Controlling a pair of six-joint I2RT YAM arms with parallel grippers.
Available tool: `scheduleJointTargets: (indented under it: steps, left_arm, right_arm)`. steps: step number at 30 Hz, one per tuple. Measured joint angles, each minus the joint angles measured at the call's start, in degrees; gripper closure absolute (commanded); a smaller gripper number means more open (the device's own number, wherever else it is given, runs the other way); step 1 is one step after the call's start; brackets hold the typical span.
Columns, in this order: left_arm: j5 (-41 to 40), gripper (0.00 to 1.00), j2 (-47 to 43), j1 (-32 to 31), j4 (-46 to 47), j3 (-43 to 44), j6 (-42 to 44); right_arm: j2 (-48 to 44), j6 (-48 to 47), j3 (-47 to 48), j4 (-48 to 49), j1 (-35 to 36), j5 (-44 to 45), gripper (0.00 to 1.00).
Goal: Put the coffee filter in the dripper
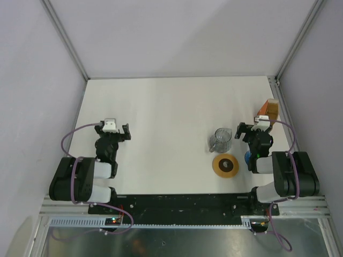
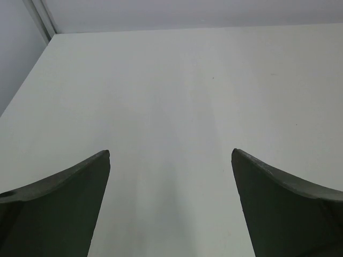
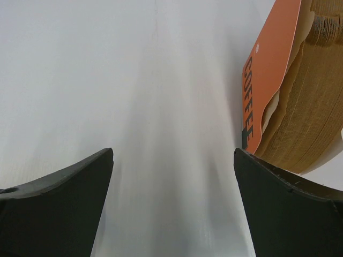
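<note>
My right gripper is going up next, then to the left in the top view, and will lower its open fingers over the nearest edge of the jug's rim, because the jug's opening faces up.
A stack of tan paper coffee filters (image 3: 313, 107) with an orange "COFFEE" card (image 3: 270, 69) lies at the table's right edge; it also shows in the top view (image 1: 271, 109). The blue dripper (image 1: 248, 157) is mostly hidden under my right arm, with only a small blue part showing. My right gripper (image 1: 254, 129) is open and empty, just near and left of the filter stack; in its wrist view (image 3: 173, 151) the stack lies ahead on the right. My left gripper (image 1: 113, 128) is open and empty over bare table (image 2: 170, 152).
A clear glass jug (image 1: 221, 139) stands left of my right gripper. A flat amber disc with a dark centre hole (image 1: 225, 164) lies in front of the jug. Walls and metal frame posts (image 1: 284, 64) close in the white table (image 1: 171, 107).
</note>
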Motion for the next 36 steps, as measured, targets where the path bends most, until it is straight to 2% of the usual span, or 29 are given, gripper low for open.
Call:
scheduleJointTargets:
  steps: [6,14,18,22,25,28,33,36]
  left_arm:
    - [0.0,0.00,0.0,0.0,0.0,0.0,0.0]
    - [0.0,0.00,0.0,0.0,0.0,0.0,0.0]
    - [0.0,0.00,-1.3,0.0,-2.7,0.2,0.0]
    - [1.5,0.00,-4.9,0.5,-13.5,5.8,0.1]
    - [3.7,0.00,-5.5,0.6,-21.0,13.4,0.2]
    - [6.7,0.00,-6.7,0.6,-29.0,20.4,1.1]
    - [12.8,0.00,-8.6,0.6,-46.8,32.9,4.4]
    - [15.5,0.00,-8.8,0.6,-56.3,39.7,6.2]
  right_arm:
    - [-0.1,0.1,0.2,-1.0,0.0,0.0,0.01]
    - [-10.0,2.9,7.3,-16.3,-1.4,1.7,0.03]
    - [-17.6,6.4,12.5,-25.0,-2.6,-2.6,0.08]
    - [-20.6,9.9,20.7,-37.0,-2.2,-6.7,0.15]
    - [-20.0,12.2,27.2,-47.5,-0.6,-6.8,0.18]
    - [-17.3,12.6,33.7,-59.5,3.5,-4.9,0.19]
    - [-10.0,11.0,43.7,-76.5,12.9,-1.2,0.34]
    - [-6.7,10.4,46.0,-82.9,14.3,-0.8,0.37]
